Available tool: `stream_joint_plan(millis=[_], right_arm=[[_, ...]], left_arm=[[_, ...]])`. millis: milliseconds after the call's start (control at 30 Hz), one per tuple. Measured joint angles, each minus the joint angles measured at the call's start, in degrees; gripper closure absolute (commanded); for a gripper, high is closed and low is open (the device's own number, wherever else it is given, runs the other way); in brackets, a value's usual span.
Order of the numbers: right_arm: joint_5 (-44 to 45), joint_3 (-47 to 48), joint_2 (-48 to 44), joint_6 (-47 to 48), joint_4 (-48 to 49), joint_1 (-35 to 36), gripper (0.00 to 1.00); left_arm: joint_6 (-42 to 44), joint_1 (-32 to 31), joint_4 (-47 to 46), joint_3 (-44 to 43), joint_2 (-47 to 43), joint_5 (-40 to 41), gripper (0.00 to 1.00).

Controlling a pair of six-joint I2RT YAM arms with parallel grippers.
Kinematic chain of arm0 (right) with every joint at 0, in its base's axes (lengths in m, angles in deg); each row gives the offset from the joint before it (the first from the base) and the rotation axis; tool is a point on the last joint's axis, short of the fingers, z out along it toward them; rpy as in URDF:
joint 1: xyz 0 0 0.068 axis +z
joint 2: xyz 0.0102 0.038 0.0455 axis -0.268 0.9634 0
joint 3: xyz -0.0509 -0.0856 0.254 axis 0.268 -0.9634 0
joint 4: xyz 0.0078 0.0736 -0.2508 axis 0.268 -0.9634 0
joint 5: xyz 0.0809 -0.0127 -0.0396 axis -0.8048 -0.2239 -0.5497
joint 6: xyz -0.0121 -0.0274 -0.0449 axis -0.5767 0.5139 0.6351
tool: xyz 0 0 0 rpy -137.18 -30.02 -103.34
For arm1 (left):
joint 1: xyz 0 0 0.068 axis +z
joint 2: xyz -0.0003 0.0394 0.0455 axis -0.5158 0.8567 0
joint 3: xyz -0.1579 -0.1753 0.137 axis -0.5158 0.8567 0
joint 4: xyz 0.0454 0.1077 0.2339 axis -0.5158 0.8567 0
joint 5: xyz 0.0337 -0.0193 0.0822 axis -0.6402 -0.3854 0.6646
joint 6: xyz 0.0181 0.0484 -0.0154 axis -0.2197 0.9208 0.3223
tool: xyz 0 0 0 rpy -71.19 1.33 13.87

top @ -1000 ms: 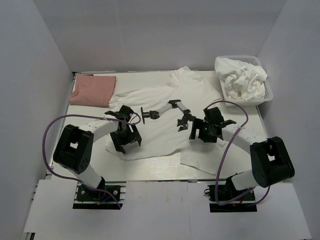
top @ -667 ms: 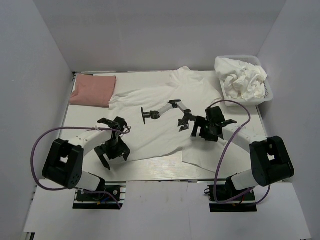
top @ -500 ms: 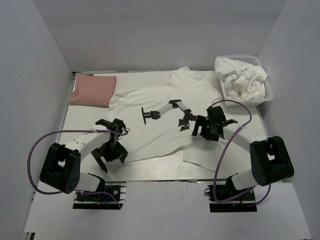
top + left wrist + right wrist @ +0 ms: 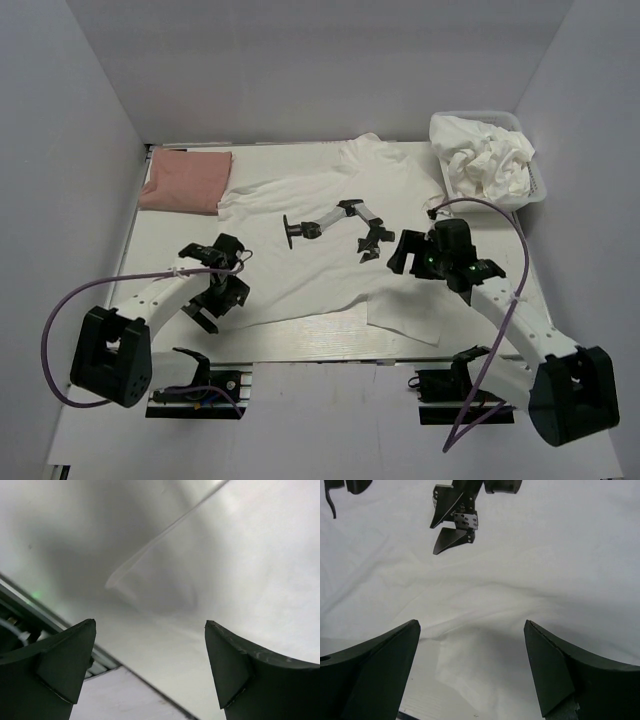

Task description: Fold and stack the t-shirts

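Note:
The white t-shirt's near corner (image 4: 221, 326) (image 4: 119, 584) lies flat below, between my left gripper's open fingers. I will lower them around it next and close on the cloth.
A white t-shirt (image 4: 330, 200) lies spread flat across the middle of the table. A folded pink t-shirt (image 4: 186, 180) lies at the back left. My left gripper (image 4: 212, 300) is open and empty, low over the table just beside the white shirt's front left corner. In the left wrist view the gripper (image 4: 150, 625) has the shirt (image 4: 250, 555) ahead and to its right. My right gripper (image 4: 402, 257) is open and empty above the shirt's front right part. In the right wrist view the gripper (image 4: 471, 624) looks down on the shirt's cloth (image 4: 535, 580) and its front edge.
A white basket (image 4: 538, 185) of crumpled white shirts stands at the back right. A black and grey robot arm is printed on the white shirt, and shows in the right wrist view (image 4: 454, 510). The table's front edge (image 4: 60, 620) is close under the left gripper.
My left gripper has drawn back from the shirt's front left part toward the front left. My right arm has lifted. The shirt's front right flap has shifted.

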Motion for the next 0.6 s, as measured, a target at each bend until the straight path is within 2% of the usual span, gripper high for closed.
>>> stream_joint_plan(millis=[67,200,567,600], right_arm=[[0.4,-0.7,-3.3,-0.1,-0.7,0.0,0.1],[2.2,-2.0,-9.1,-1.0,-4.6,0.0,0.1],[3.5,-4.9,-13.4,-4.6,-14.9,-0.1,0.1],[3.5,-4.9,-13.3,-4.7,-15.4,-0.1,0.1]], left_arm=[[-0.2,0.7,-2.1,0.0,1.2,0.6,0.0],[0.3,2.7,-5.2,1.2,6.4,0.8,0.13],[0.6,7.2,-9.0,6.3,0.9,-0.1,0.13],[0.6,7.5,-9.2,6.4,0.7,-0.1,0.16]])
